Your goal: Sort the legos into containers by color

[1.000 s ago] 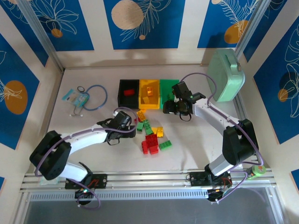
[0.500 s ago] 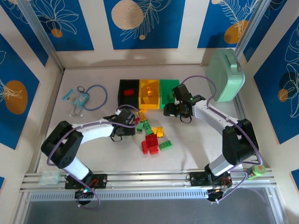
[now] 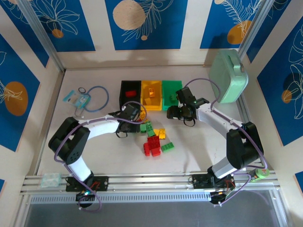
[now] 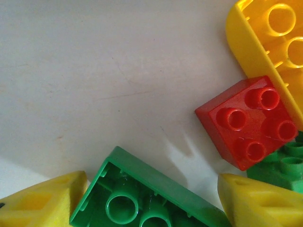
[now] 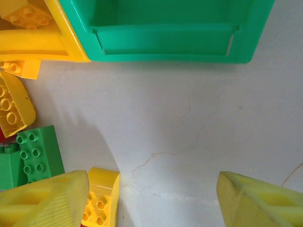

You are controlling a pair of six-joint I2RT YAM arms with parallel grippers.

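The green bin stands outward, past the yellow bin [image 3: 145, 97], so my left gripper will next lift the matching green lego up and outward over the green bin [image 3: 170, 92] and release.
Loose red, green and yellow legos [image 3: 154, 137] lie in a pile mid-table. My left gripper [image 3: 138, 124] is low at the pile's left edge. In the left wrist view my left gripper [image 4: 151, 189] has its yellow fingers pressed against both sides of an upside-down green lego [image 4: 142, 198]. A red lego [image 4: 246, 123] and a yellow lego [image 4: 270, 42] lie just beyond. The black bin [image 3: 124, 89], the yellow bin [image 3: 145, 97] and the green bin [image 3: 170, 92] stand in a row behind. My right gripper [image 3: 173, 112] hovers open and empty in front of the green bin [image 5: 165, 42].
A pale mint case [image 3: 229, 75] leans at the back right. A blue cable loop [image 3: 97, 98] and a small packet [image 3: 78, 100] lie at the back left. A yellow lego [image 5: 102, 198] sits beside my right gripper's left finger, and a green lego [image 5: 38, 153] lies further left.
My left gripper has slid right into the pile, and its jaws have narrowed around the green lego. The right arm has barely moved.
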